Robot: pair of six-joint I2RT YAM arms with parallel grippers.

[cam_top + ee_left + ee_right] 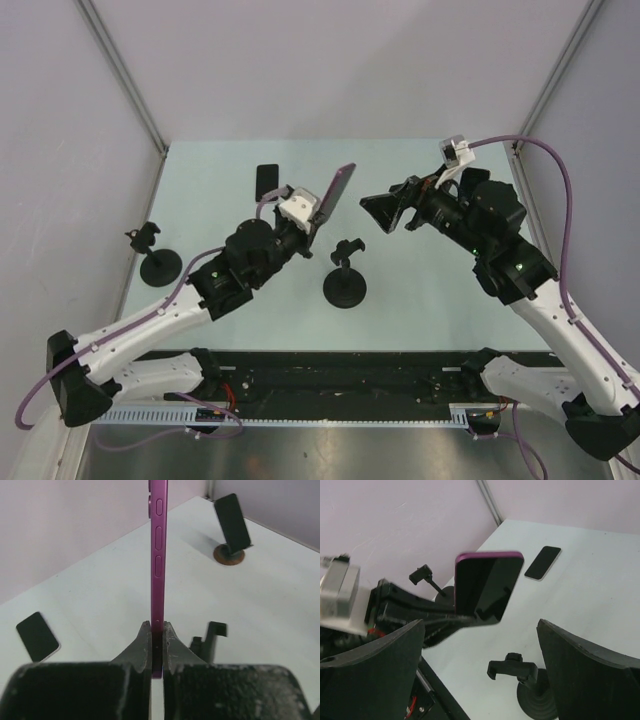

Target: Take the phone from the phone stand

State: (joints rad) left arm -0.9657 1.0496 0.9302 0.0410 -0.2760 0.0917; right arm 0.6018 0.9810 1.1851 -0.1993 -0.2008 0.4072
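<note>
The purple phone goes outward and down from my left gripper's current place, onto the bare tabletop (292, 178) (62, 623) beside the black phone, for release.
The purple phone (338, 190) is held up in the air, tilted, with my left gripper (316, 217) shut on its lower end. In the left wrist view the phone (159, 555) stands edge-on and rises out of the closed left gripper (157, 634). An empty black phone stand (345, 272) sits on the table just right of and below the phone, apart from it. My right gripper (385, 213) hovers to the phone's right, wide open and holding nothing. In the right wrist view the right gripper (480, 675) frames the phone's dark screen (487, 587) and the stand (522, 672).
A black phone (267, 180) lies flat at the table's back. A second empty stand (157, 258) is at the left edge. In the left wrist view, a dark phone on a round-based stand (231, 527) is at the far right. Walls enclose the table.
</note>
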